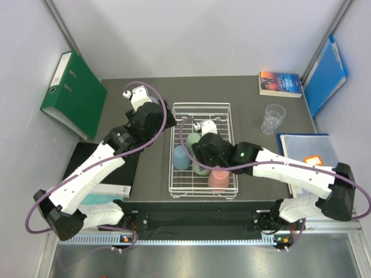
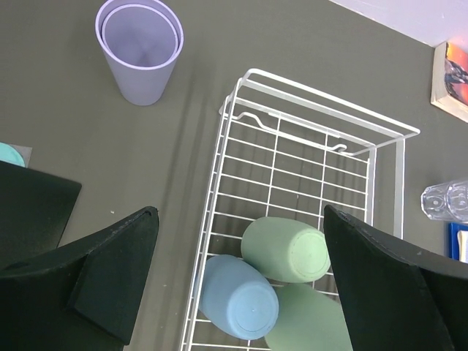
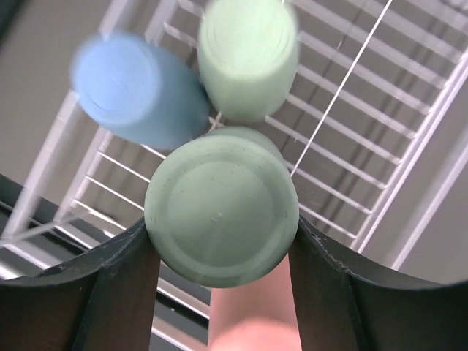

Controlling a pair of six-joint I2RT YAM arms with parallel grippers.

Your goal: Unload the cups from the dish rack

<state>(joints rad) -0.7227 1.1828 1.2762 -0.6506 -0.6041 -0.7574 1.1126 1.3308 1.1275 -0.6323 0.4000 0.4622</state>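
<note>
I will turn my left gripper sideways and move it onto the held mint green cup's rim, as that cup is to its right in the top view.
The white wire dish rack [image 1: 202, 105] sits mid-table. In it are a light blue cup [image 1: 181, 157], two mint green cups and a salmon pink cup [image 1: 219, 179]. My right gripper [image 3: 221, 225] is over the rack [image 3: 417, 146], shut on one mint green cup [image 3: 219, 212] whose base faces the camera. The pink cup [image 3: 252, 314] lies just beneath, with the blue cup [image 3: 128, 91] and the other green cup [image 3: 247, 55] beyond. My left gripper [image 2: 240, 212] is open and empty above the rack's left edge [image 2: 322, 95]. A lilac cup [image 2: 140, 51] stands upright on the table to the rack's left. A clear glass [image 1: 272, 119] stands to the right.
A green binder [image 1: 75, 92] leans at the back left. A book [image 1: 280, 83] and a blue folder [image 1: 324, 75] are at the back right. Another blue folder [image 1: 307, 150] lies to the right and a dark pad [image 1: 104, 174] to the left under my left arm.
</note>
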